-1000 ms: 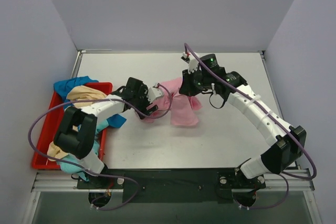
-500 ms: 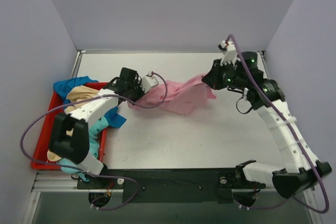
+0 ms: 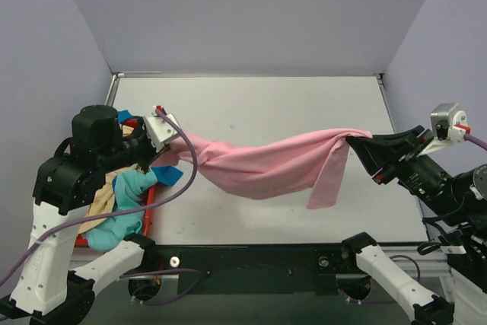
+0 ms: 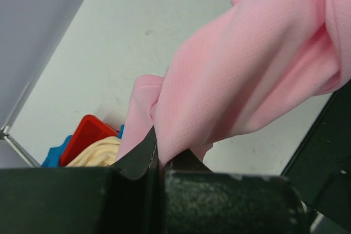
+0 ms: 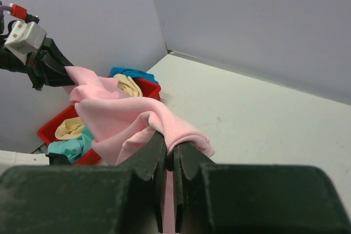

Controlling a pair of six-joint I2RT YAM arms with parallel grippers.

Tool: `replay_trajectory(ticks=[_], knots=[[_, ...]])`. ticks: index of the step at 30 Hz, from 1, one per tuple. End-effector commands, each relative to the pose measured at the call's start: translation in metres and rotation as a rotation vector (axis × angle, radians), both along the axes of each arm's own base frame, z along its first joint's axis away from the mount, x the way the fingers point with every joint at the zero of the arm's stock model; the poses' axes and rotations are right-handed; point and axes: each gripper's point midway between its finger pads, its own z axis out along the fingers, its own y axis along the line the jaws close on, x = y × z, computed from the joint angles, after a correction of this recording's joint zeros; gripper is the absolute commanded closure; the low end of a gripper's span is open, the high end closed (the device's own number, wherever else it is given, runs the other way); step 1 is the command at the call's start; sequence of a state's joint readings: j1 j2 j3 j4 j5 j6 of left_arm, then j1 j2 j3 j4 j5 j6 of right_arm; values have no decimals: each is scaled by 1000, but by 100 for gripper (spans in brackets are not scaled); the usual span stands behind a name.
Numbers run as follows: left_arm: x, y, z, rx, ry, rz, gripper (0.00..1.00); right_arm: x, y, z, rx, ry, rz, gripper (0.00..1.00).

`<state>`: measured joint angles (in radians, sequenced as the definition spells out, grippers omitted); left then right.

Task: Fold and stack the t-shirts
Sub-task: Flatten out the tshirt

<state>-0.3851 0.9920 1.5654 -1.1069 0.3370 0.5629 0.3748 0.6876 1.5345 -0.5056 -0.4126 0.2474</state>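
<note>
My left gripper will next move the held end of the pink t-shirt (image 3: 266, 164) down and away from the red tray, onto the clear tabletop. The cloth can lie flat there.
A light pink t-shirt (image 3: 266, 164) hangs stretched above the table between both arms. My left gripper (image 3: 169, 146) is shut on its left end, over the table's left side; the wrist view shows pink cloth (image 4: 247, 80) pinched between the jaws (image 4: 158, 160). My right gripper (image 3: 358, 142) is shut on the right end, where a loose flap (image 3: 327, 180) droops down. In the right wrist view the pink t-shirt (image 5: 126, 116) runs from my jaws (image 5: 171, 152) to the left gripper (image 5: 46, 67). Other t-shirts, cream-yellow (image 3: 103, 202), teal (image 3: 129, 188) and blue (image 3: 169, 175), lie in the tray.
A red plastic tray (image 3: 148, 202) sits at the table's left edge, partly hidden under my left arm. Grey walls enclose the white table (image 3: 251, 104) at the left, back and right. A purple cable (image 3: 186, 173) loops from the left wrist.
Both arms have pulled apart and toward the near side, raising and stretching the pink t-shirt, which was bunched at the table's middle. The left gripper has closed on the cloth.
</note>
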Motion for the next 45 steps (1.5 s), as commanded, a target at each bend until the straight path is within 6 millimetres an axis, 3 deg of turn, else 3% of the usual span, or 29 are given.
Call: replay_trajectory(ticks=[1,4,6,9,10,11,12,14,15,16,17,18,20,21,22,23,24,26,27,28,30,35,38,42,43,44,45], knots=[[-40,-8,-24,-33,188,-82,100,8,4,-27,-14,124,-5,100],[-21,-10,-47,-5,228,-41,100,37,5,-59,-72,214,-59,100],[4,-10,-61,25,228,3,100,62,9,-86,-140,284,-82,100],[61,-16,-79,68,215,73,99,104,17,-132,-238,422,-115,100],[92,-20,-88,83,197,113,83,113,19,-142,-268,446,-114,100],[110,-18,-92,83,194,169,73,128,21,-159,-291,492,-120,100],[145,-16,-99,95,155,239,50,136,25,-171,-302,528,-107,100],[196,-7,-112,117,117,385,22,158,29,-199,-306,616,-95,100],[215,-4,-106,127,84,433,18,173,28,-217,-307,671,-110,100],[233,1,-124,176,91,483,13,180,26,-225,-302,699,-109,100],[244,0,-113,175,62,494,13,192,26,-243,-307,747,-115,100],[247,-2,-122,199,83,490,12,197,24,-254,-311,776,-126,100],[240,-17,-111,186,53,440,11,211,14,-277,-309,842,-160,100],[226,-33,-121,204,60,354,11,216,13,-287,-308,862,-164,100],[211,-47,-112,187,20,290,11,218,5,-296,-304,884,-189,100],[189,-56,-138,231,46,187,15,222,2,-304,-302,900,-200,100],[167,-73,-130,208,12,94,18,225,-4,-311,-300,909,-219,100],[108,-86,-181,260,90,-118,22,228,-9,-322,-297,937,-234,100],[93,-93,-191,274,93,-200,22,228,-10,-330,-301,957,-235,100],[69,-98,-215,314,127,-265,22,228,-10,-334,-302,965,-234,100],[55,-103,-244,381,148,-296,18,228,-9,-342,-298,986,-227,100],[78,-104,-296,498,209,-205,14,227,-6,-348,-280,999,-225,100],[84,-110,-308,516,210,-225,13,225,-6,-346,-278,990,-220,100],[83,-104,-335,586,256,-242,15,222,-9,-345,-284,983,-231,100],[81,-101,-343,609,275,-245,17,222,-10,-344,-285,982,-237,100],[82,-95,-347,636,277,-234,33,221,-10,-341,-283,974,-238,100],[81,-92,-351,653,292,-231,44,221,-12,-339,-283,970,-243,100]])
